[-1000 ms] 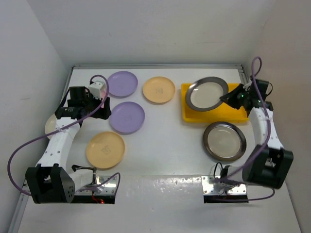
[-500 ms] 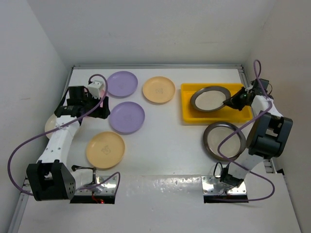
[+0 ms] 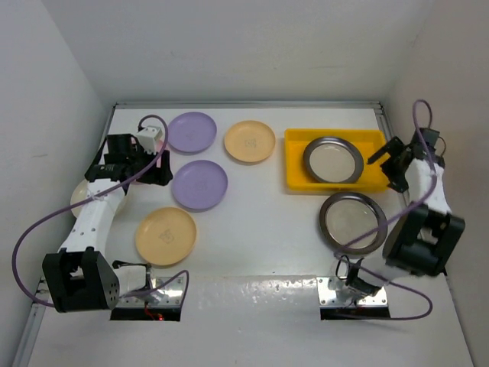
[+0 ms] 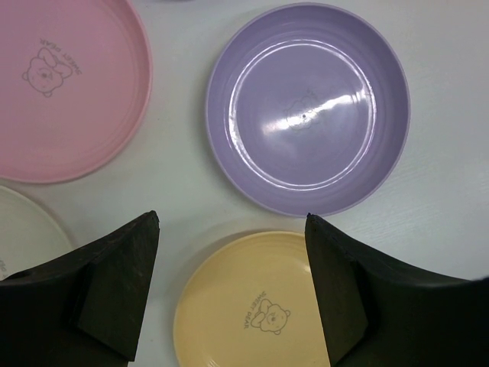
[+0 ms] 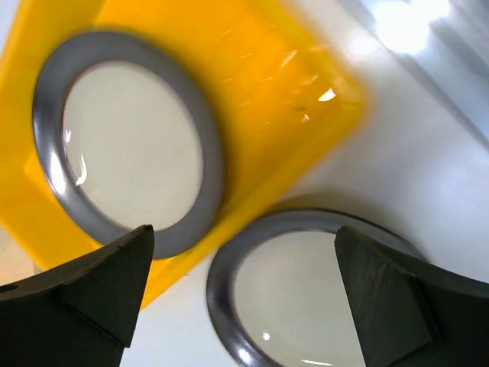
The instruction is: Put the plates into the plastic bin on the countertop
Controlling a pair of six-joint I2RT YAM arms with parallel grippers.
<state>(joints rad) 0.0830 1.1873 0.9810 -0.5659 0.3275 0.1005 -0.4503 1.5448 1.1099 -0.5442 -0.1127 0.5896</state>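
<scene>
The robot's right gripper will next go back down onto the near silvery plate's wall-facing rim (image 3: 382, 219) (image 5: 395, 238), because that plate is still outside the yellow bin.
A silvery plate (image 3: 332, 160) (image 5: 130, 145) lies flat in the yellow plastic bin (image 3: 296, 180) (image 5: 260, 92). A second silvery plate (image 3: 353, 222) (image 5: 306, 298) rests on the countertop just in front of the bin. My right gripper (image 3: 390, 165) (image 5: 244, 298) hangs open and empty off the bin's right end. Two purple plates (image 3: 192, 131) (image 3: 199, 184) and two orange-yellow plates (image 3: 249, 141) (image 3: 166, 235) lie on the left half. My left gripper (image 3: 163, 170) (image 4: 231, 290) is open and empty above them. Its view shows a pink plate (image 4: 61, 84), a purple plate (image 4: 306, 107) and an orange-yellow plate (image 4: 244, 306).
A cream plate (image 3: 79, 197) (image 4: 23, 229) shows partly behind my left arm, by the left wall. White walls close the countertop on the left, back and right. The right arm's purple cable (image 3: 397, 222) loops over the near silvery plate.
My right gripper has opened and let go of the silvery plate, which now lies flat in the bin. It has pulled back to the right. The left arm has barely moved.
</scene>
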